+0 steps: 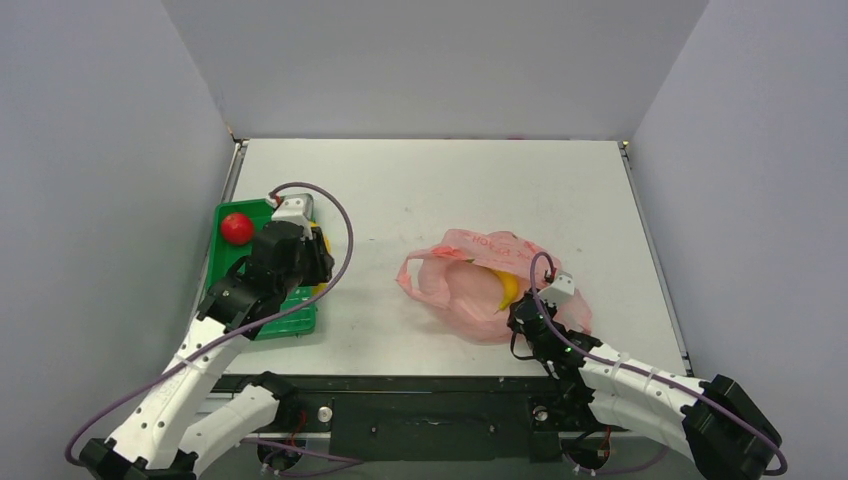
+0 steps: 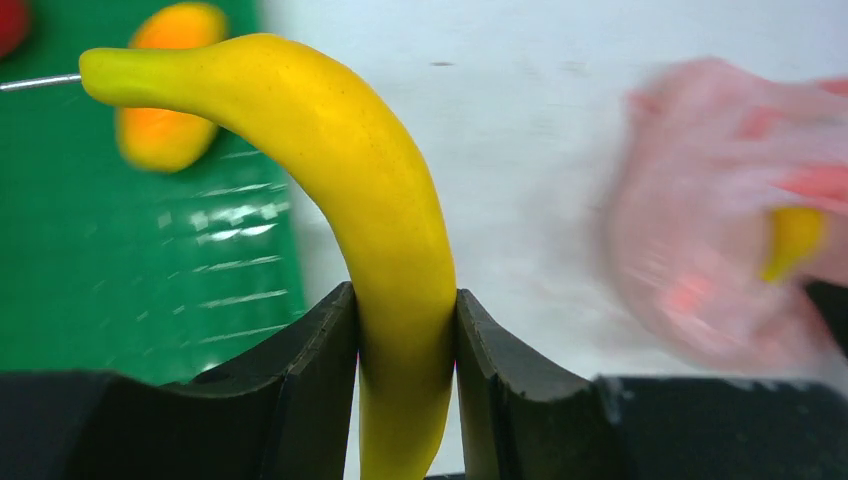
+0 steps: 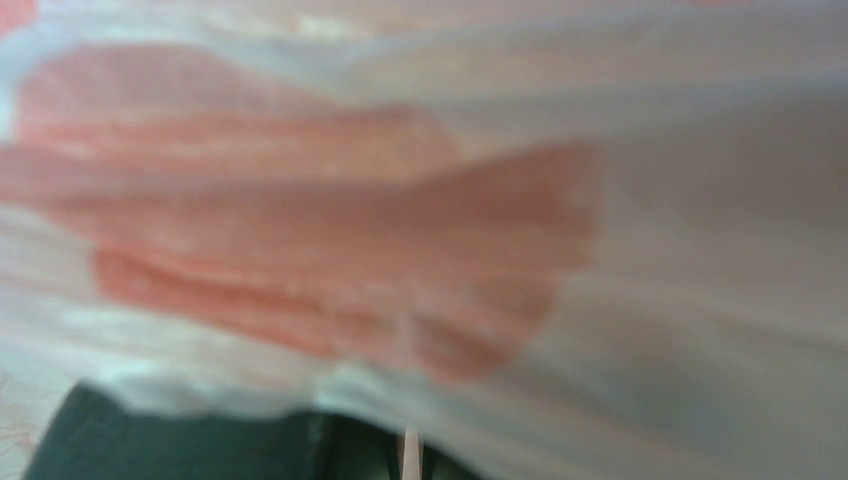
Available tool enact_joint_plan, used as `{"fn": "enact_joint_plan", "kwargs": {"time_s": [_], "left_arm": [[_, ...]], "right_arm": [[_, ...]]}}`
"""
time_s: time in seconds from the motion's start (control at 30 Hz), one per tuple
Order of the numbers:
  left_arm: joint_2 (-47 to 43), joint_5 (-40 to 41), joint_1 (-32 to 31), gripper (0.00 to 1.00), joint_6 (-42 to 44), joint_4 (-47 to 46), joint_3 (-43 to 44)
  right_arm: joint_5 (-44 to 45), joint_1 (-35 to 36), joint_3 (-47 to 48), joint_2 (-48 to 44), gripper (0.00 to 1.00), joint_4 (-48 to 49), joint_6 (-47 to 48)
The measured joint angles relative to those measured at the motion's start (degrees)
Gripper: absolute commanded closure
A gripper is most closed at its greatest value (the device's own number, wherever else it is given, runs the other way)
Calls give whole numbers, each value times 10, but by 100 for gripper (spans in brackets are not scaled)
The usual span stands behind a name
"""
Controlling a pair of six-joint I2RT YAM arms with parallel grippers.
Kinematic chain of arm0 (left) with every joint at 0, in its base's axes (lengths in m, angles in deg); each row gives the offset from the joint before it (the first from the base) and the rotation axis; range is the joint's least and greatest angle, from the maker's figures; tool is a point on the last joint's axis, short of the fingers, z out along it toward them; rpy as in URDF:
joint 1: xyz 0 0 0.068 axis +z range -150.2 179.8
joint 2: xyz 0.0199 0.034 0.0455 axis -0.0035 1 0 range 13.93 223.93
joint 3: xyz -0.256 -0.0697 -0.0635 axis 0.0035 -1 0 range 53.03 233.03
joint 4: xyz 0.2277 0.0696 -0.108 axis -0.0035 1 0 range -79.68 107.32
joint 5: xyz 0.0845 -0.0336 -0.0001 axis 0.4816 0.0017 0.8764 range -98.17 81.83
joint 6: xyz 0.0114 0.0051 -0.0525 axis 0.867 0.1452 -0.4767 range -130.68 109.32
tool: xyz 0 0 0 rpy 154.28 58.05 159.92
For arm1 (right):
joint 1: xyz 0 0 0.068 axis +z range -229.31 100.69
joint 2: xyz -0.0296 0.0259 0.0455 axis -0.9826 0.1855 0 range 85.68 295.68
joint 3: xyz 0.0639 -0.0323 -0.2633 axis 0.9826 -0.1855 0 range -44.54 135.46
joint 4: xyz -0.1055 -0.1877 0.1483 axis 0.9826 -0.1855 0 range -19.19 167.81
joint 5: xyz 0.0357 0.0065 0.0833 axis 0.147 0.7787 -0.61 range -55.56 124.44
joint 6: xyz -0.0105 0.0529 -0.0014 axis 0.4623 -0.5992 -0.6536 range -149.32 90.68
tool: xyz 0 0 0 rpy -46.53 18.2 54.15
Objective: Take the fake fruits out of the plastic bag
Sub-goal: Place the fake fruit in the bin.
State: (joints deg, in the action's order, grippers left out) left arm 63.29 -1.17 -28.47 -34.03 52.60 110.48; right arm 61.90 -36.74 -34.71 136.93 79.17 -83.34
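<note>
I should next lower my left gripper to the left in the top view and release the banana, as the empty near part of the tray's bottom is below it there.
My left gripper (image 2: 405, 310) is shut on a yellow banana (image 2: 380, 230) and holds it over the right edge of the green tray (image 2: 120, 280); in the top view the left gripper (image 1: 318, 262) is at the tray's right side. A long yellow-orange fruit (image 2: 165, 95) lies in the tray. The pink plastic bag (image 1: 470, 290) lies crumpled at the table's middle right with another banana (image 1: 508, 290) showing inside it. My right gripper (image 1: 522, 318) is at the bag's near edge, shut on a thin fold of the bag (image 3: 410, 455), whose film fills the right wrist view.
A red round fruit (image 1: 237, 228) sits at the far left of the green tray (image 1: 300, 320). The tray stands along the table's left edge. Grey walls enclose the table on three sides.
</note>
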Motion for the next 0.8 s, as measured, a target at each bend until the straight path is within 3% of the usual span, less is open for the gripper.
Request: {"fn": "enact_joint_plan", "kwargs": {"time_s": [0.07, 0.17, 0.47, 0.57, 0.67, 0.8], "left_arm": [[3, 95, 19, 100, -20, 5, -33], [26, 164, 70, 100, -60, -1, -91], [96, 178, 240, 100, -149, -87, -209], [133, 169, 259, 88, -166, -125, -209], [166, 159, 261, 60, -180, -144, -209], [172, 143, 262, 40, -184, -156, -211]], "right_arm": [[-3, -2, 0, 0, 100, 0, 3], [-8, -3, 0, -3, 100, 0, 8], [-18, -3, 0, -13, 100, 0, 11], [-24, -3, 0, -13, 100, 0, 11], [-35, -5, 0, -11, 100, 0, 15], [-52, -5, 1, -11, 100, 0, 26]]}}
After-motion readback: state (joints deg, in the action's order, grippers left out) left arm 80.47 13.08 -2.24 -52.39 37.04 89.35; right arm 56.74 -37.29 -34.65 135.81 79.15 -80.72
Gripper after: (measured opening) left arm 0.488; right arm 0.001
